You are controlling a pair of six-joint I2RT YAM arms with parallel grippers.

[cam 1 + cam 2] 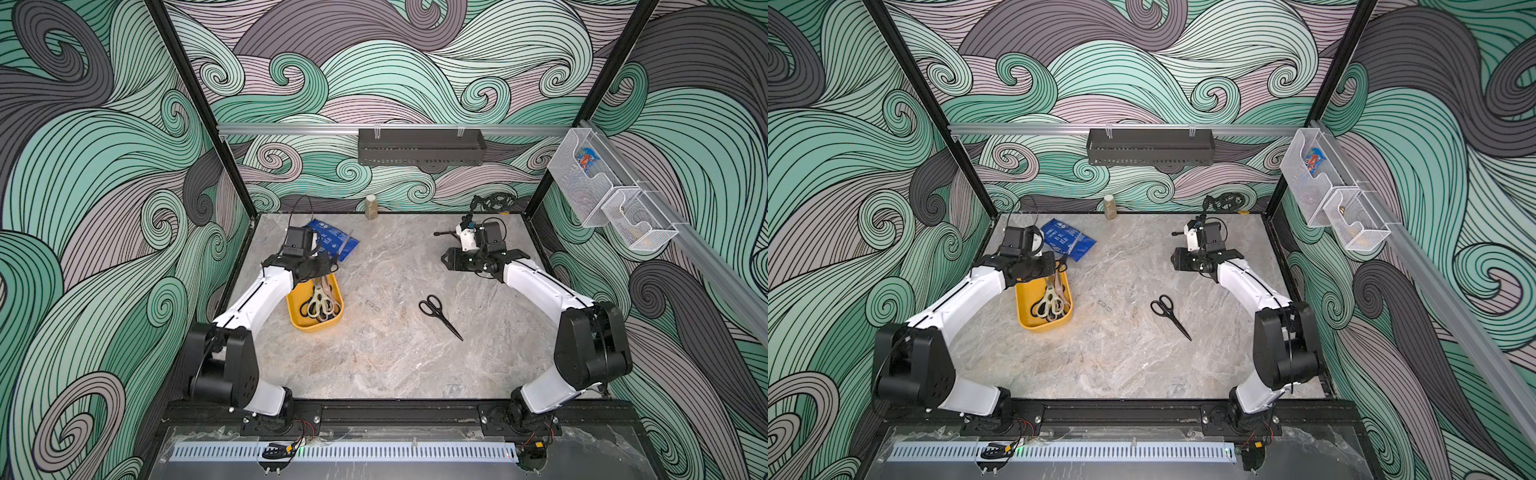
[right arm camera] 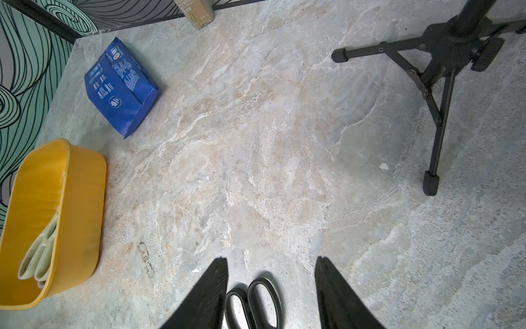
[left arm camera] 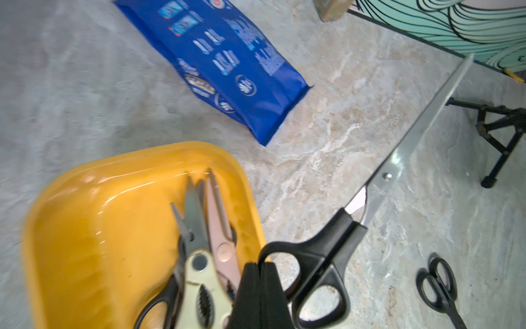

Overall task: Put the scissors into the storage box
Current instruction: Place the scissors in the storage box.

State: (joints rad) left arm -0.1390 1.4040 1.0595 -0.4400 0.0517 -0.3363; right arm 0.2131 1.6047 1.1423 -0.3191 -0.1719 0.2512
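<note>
The box's bare bottom beside the cream shears lies below and back from my left gripper, so it should next draw the large scissors' jutting blade back inside, lower and release.
The mustard-yellow storage box [image 1: 314, 322] [image 1: 1042, 322] [image 3: 85, 228] [image 2: 82, 199] sits at the left of the table. Cream shears [image 3: 199, 284], a pale pink pair [image 3: 219, 228] and a black-handled pair lie in it. My left gripper [image 3: 259, 263] [image 1: 326, 268] hovers over the box's far end, shut on a handle ring of large black-handled scissors [image 3: 321, 265] whose long blade [image 3: 421, 125] points away over the table. Other black scissors [image 1: 438, 316] [image 1: 1169, 315] [image 2: 256, 299] lie on the table at centre right. My right gripper [image 2: 271, 258] [image 1: 451, 262] is open above their handles, holding nothing.
A blue bag [image 1: 332, 239] [image 2: 121, 85] lies just beyond the box. A black mini tripod [image 2: 438, 62] [image 3: 501, 125] stands at the back right and a small bottle [image 1: 371, 206] at the back wall. A black wall tray [image 1: 422, 147] and white mesh baskets [image 1: 582, 183] hang above.
</note>
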